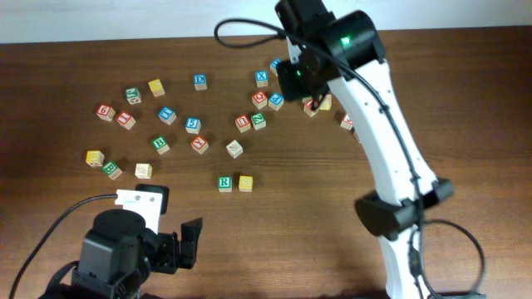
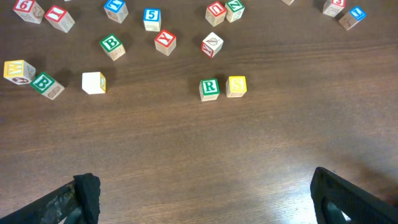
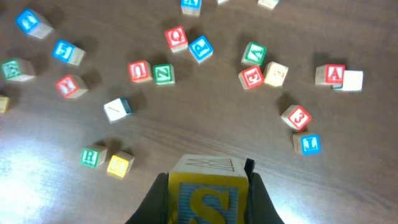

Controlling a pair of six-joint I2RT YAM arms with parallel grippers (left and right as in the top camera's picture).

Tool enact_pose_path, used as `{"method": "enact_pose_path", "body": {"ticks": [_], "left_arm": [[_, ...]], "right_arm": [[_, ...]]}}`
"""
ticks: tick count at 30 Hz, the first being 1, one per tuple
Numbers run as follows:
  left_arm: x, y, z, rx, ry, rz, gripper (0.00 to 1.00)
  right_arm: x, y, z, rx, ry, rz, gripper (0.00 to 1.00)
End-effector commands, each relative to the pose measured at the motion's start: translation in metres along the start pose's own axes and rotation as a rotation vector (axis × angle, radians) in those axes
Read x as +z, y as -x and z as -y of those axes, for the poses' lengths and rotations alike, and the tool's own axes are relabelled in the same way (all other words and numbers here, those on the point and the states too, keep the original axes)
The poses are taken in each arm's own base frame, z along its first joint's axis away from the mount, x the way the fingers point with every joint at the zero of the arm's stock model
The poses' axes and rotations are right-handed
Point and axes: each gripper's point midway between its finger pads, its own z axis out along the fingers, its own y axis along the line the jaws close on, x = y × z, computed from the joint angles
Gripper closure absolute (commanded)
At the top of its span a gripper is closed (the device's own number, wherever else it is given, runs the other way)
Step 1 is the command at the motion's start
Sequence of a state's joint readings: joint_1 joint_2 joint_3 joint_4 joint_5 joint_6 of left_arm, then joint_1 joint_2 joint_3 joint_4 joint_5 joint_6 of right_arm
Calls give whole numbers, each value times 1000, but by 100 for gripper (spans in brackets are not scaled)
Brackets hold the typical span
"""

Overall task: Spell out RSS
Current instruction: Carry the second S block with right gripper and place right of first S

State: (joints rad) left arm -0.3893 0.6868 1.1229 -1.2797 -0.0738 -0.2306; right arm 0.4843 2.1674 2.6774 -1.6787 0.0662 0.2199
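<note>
I will move my right gripper back and down to the bare spot (image 1: pixel 265 184) (image 3: pixel 147 173) beside the S, opposite the R, because RS still needs an S.
The green R cube (image 1: pixel 224 183) and a yellow S cube (image 1: pixel 245 183) sit side by side on the table, R on the left; they also show in the left wrist view (image 2: pixel 209 88) (image 2: pixel 236 86) and the right wrist view (image 3: pixel 92 156) (image 3: pixel 119 165). My right gripper (image 3: pixel 208 186) is shut on a second yellow S cube (image 3: pixel 208 196), held high above the far block cluster (image 1: pixel 299 75). My left gripper (image 2: pixel 202 199) is open and empty near the table's front edge, well short of the R and S pair.
Several loose letter cubes lie scattered across the far half: a green B cube (image 2: pixel 111 45), a red Y cube (image 2: pixel 165 41), a plain pale cube (image 2: pixel 94 82), a yellow cube (image 1: pixel 95 157), a red A cube (image 3: pixel 331 74).
</note>
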Motion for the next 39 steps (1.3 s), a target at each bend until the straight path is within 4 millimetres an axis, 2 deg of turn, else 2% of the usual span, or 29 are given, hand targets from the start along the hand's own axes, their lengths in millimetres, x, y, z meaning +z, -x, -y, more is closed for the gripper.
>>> {"method": "enact_pose_path", "body": {"ticks": [1,3,5,6,8,10,11,13,15,17,20,22,26,29,32,35,39], "left_arm": [[0,-1,1,7,-5,0,1],[0,-1,1,7,-6,0,0],[0,-1,1,7,-5,0,1],[0,-1,1,7,-5,0,1],[0,-1,1,7,-6,0,1],[0,-1,1,7,-6,0,0],[0,-1,1,7,-6,0,1],[0,-1,1,7,-6,0,1],[0,-1,1,7,-6,0,1],[0,-1,1,7,-5,0,0],[0,-1,1,7,-5,0,1],[0,-1,1,7,-5,0,1],[0,-1,1,7,-5,0,1],[0,-1,1,7,-6,0,1],[0,-1,1,7,-5,0,1],[0,-1,1,7,-6,0,1],[0,-1,1,7,-5,0,1]], "right_arm": [[-36,-47,29,38,-24,-50,96],[-39,-82,37,60,-35,-94,96],[-36,-106,33,67,-33,-112,96],[-29,-122,24,99,-24,-111,96],[-12,-138,5,144,-3,-102,96],[25,-155,-22,167,17,-114,96],[51,-163,-35,187,28,-113,96],[77,-167,-47,230,42,-98,96],[112,-166,-54,314,51,-83,96],[135,-164,-63,308,50,-91,96],[178,-177,-69,342,7,-155,96],[194,-180,-70,366,-6,-169,96],[205,-173,-77,375,19,-143,96],[213,-175,-85,379,25,-141,96],[213,-171,-96,367,52,-113,96],[213,-169,-96,387,51,-106,96],[216,-176,-102,367,47,-118,96]]}}
